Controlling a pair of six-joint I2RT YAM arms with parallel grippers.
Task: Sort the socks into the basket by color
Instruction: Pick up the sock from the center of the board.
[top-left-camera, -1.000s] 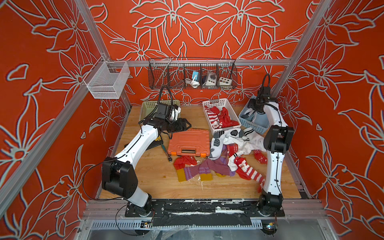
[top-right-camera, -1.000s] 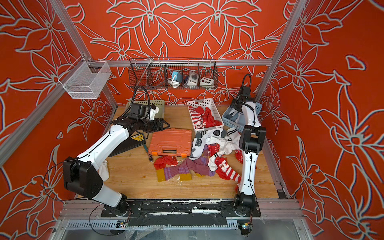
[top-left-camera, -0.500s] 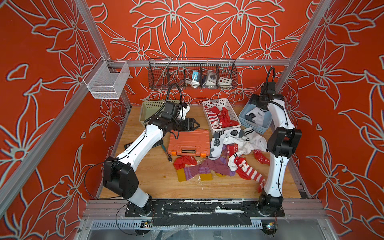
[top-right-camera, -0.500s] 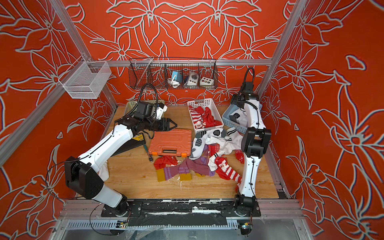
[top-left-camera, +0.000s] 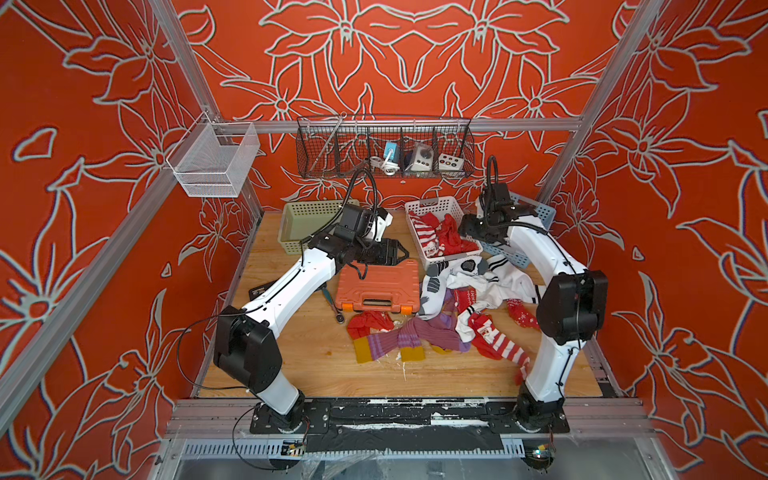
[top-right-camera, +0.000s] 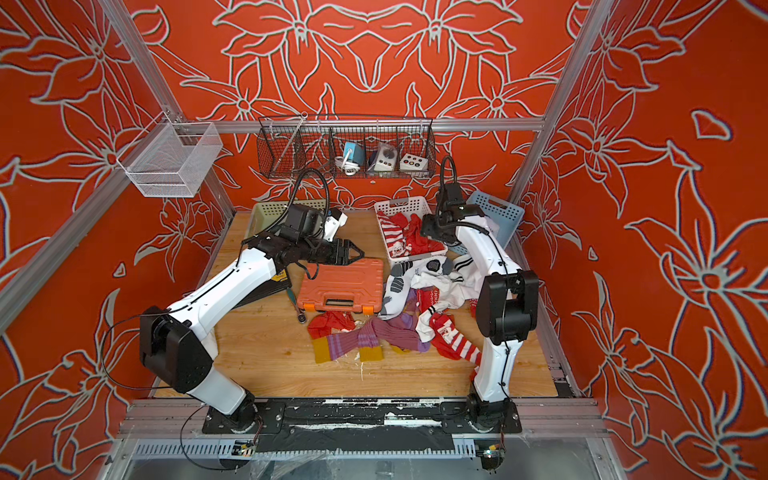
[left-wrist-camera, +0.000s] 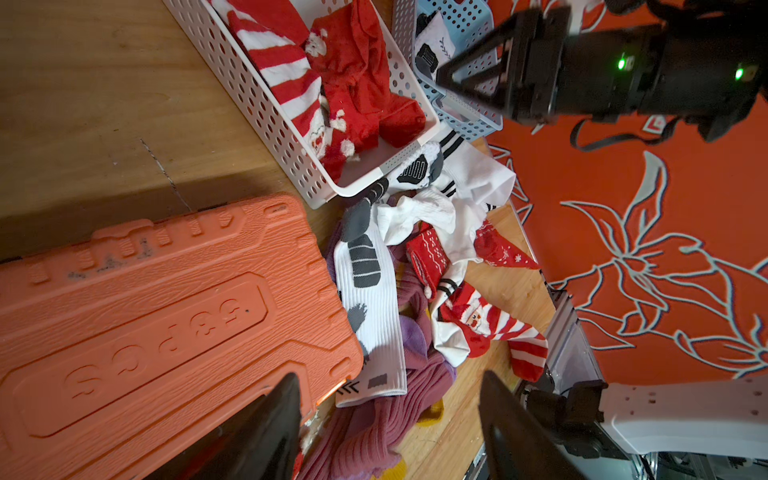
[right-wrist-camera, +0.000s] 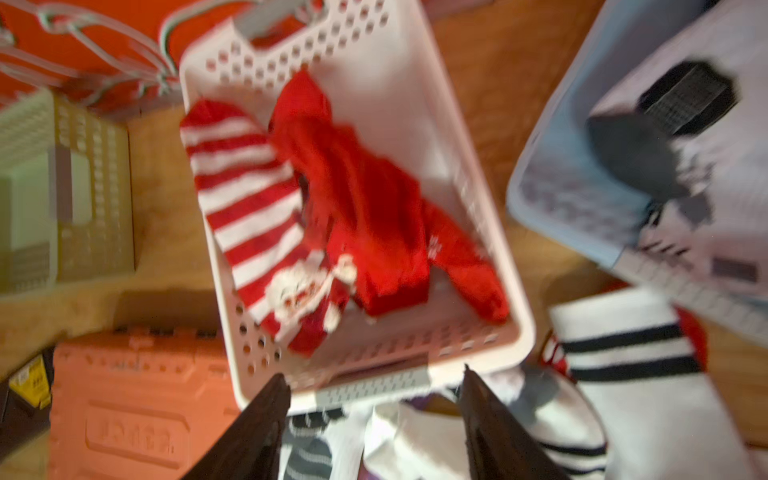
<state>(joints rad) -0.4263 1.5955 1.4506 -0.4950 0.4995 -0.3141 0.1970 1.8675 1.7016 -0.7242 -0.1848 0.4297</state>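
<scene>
I will next move my left gripper down past the orange case onto the black-striped part (top-left-camera: 441, 265) (left-wrist-camera: 374, 190) of the white-and-gray sock, next to its heel. That part is below my gripper beside the white basket's near corner, and other socks don't cover it.
Loose socks lie in a heap on the wooden table: white ones with black-grey marks (top-left-camera: 469, 276), purple ones with mustard toes (top-left-camera: 415, 336) and red striped ones (top-left-camera: 498, 345). At the back stand a white basket (top-left-camera: 432, 203) holding red socks (top-left-camera: 440, 239), a blue basket (top-left-camera: 536, 210) holding a white sock (right-wrist-camera: 685, 124), and a green basket (top-left-camera: 307, 212). My left gripper (top-left-camera: 401, 251) (left-wrist-camera: 388, 376) hangs open and empty over the orange case's far edge. My right gripper (top-left-camera: 461, 226) (right-wrist-camera: 374, 372) is open and empty above the white basket's near end.
An orange tool case (top-left-camera: 376, 286) lies left of the sock heap, with a ratchet (top-left-camera: 332, 303) and a black flat item (top-left-camera: 259, 291) beside it. A wire shelf (top-left-camera: 384, 149) hangs on the back wall and a mesh bin (top-left-camera: 212, 162) on the left frame.
My left arm swung right from the green basket to above the orange case. My right arm came away from the blue basket toward the white one. My right gripper let go of a white sock in the blue basket, and both grippers are now empty.
</scene>
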